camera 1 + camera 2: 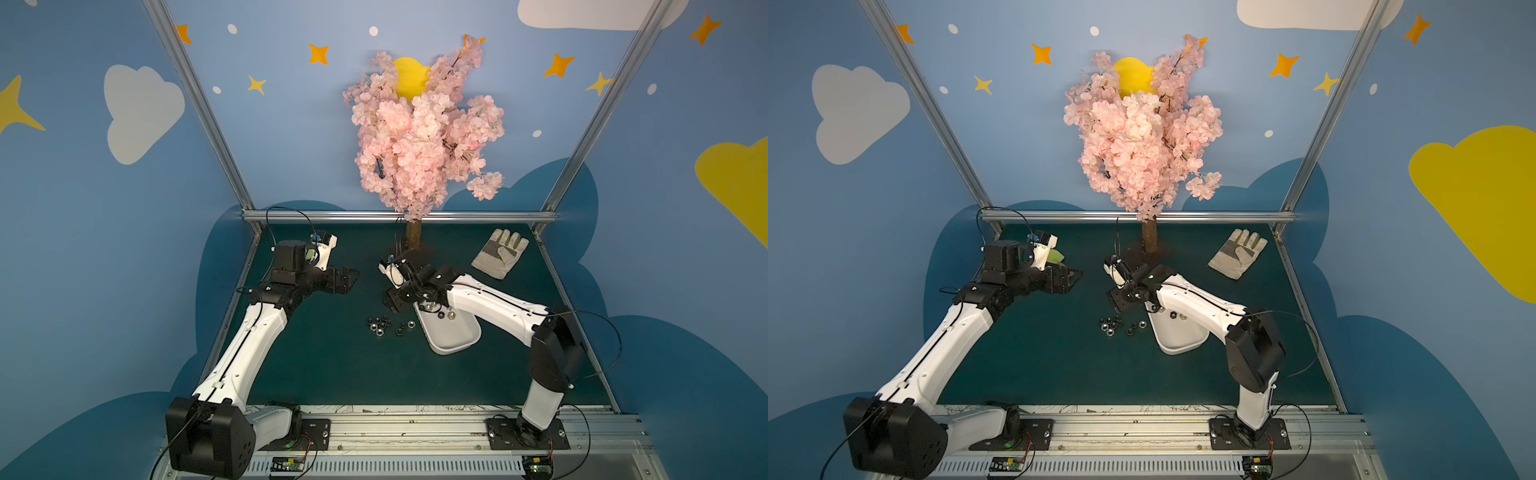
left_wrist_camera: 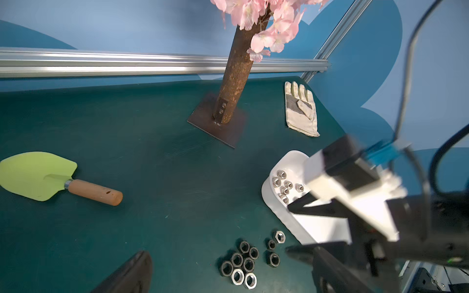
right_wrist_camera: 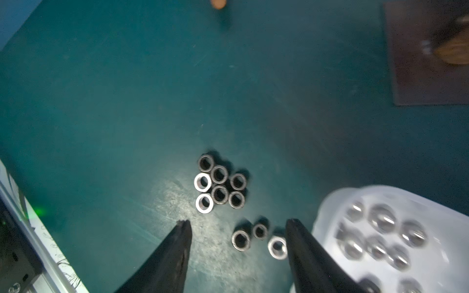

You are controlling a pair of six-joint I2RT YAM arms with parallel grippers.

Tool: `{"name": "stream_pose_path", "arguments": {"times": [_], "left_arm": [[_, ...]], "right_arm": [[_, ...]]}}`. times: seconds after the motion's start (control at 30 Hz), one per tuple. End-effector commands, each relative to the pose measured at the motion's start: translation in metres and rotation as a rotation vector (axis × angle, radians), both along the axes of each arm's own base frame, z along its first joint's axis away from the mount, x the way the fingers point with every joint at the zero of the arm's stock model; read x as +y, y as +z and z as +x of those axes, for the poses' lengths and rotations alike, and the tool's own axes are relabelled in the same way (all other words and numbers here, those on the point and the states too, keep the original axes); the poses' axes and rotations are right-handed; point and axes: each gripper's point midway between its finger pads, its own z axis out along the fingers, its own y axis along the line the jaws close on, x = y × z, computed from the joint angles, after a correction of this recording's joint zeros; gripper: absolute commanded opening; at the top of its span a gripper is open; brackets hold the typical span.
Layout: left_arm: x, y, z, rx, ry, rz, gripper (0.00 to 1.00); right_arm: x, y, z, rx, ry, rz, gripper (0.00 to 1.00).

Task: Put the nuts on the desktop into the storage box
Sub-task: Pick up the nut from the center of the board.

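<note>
My right gripper moves away from the box and down around the cluster nut farthest from the box next, since that nut has bare desktop on its outer side.
Several silver hex nuts (image 1: 378, 325) (image 1: 1111, 324) lie in a tight cluster on the dark teal desktop (image 1: 316, 357), with three more nuts (image 3: 260, 236) closer to the box. The white storage box (image 1: 451, 350) (image 1: 1180, 350) (image 2: 269, 200) (image 3: 327, 213) holds several nuts (image 2: 283, 185) (image 3: 380, 238) at its far end. My right gripper (image 1: 395, 306) (image 1: 1119, 301) (image 3: 238, 222) hovers open and empty by the box's far left corner, its fingers straddling the three nuts from above. My left gripper (image 1: 351, 281) (image 1: 1073, 280) (image 2: 228, 255) is open and empty, left of and beyond the cluster.
A beige work glove (image 1: 500, 253) (image 2: 302, 111) lies at the back right. A blossom tree trunk (image 1: 414, 237) on a dark base plate (image 2: 218, 121) stands at the back middle. A green trowel (image 2: 38, 175) lies near my left wrist. Silver rails (image 1: 399, 216) edge the desktop.
</note>
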Motion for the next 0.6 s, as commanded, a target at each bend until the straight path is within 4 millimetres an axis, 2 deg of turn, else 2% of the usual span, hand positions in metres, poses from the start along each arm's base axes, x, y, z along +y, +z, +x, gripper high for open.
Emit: {"name": "stream_pose_path", "arguments": {"times": [0.0, 0.2, 0.3, 0.57], "left_arm": [[-0.001, 0.002, -0.001, 0.004, -0.012, -0.019, 1.00], [0.005, 0.002, 0.002, 0.007, 0.003, -0.028, 1.00], [0.007, 0.003, 0.002, 0.006, 0.010, -0.028, 1.00], [0.011, 0.003, 0.003, 0.002, 0.021, -0.024, 1.00]], "right_arm": [[0.035, -0.019, -0.009, -0.001, 0.086, 0.026, 0.64], [0.064, -0.056, -0.015, -0.001, 0.134, 0.005, 0.65], [0.072, -0.070, -0.015, 0.010, 0.148, -0.023, 0.64], [0.068, -0.099, -0.013, 0.016, 0.144, -0.100, 0.60]]}}
